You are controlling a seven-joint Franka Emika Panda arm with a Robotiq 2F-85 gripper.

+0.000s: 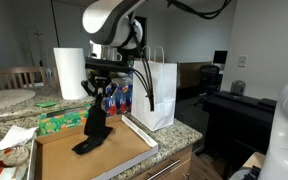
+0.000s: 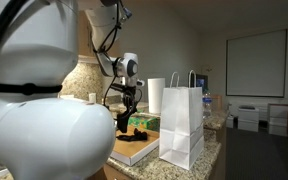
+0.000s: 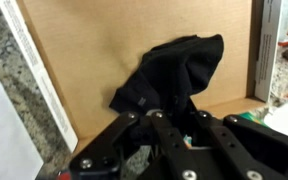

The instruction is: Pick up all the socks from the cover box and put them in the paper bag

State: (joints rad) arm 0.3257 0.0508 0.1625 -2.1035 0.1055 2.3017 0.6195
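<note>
Next, my gripper carries the hanging sock up, then over the open top of the white paper bag, then releases it. The bag's rim stands above the sock's lower end.
My gripper [image 1: 97, 95] is shut on a black sock [image 1: 92, 128]. The sock hangs from the fingers, and its lower end rests on the floor of the brown cover box [image 1: 124, 155]. In the wrist view the sock [image 3: 174, 70] bunches up into the gripper [image 3: 169, 112] over the cardboard tray [image 3: 94, 50]. The white paper bag [image 1: 156, 95] stands upright just beyond the tray's far end, handles up. In an exterior view the gripper [image 2: 130, 100] hovers over dark socks [image 2: 138, 128] on the tray [image 2: 134, 152], with the bag [image 2: 184, 125] in front.
A white paper towel roll [image 1: 69, 72] and a green tissue box [image 1: 59, 123] stand behind the tray. Blue-labelled bottles [image 1: 121, 98] sit beside the bag. White crumpled paper [image 1: 9, 136] lies on the granite counter [image 1: 184, 128], whose edge drops off past the bag.
</note>
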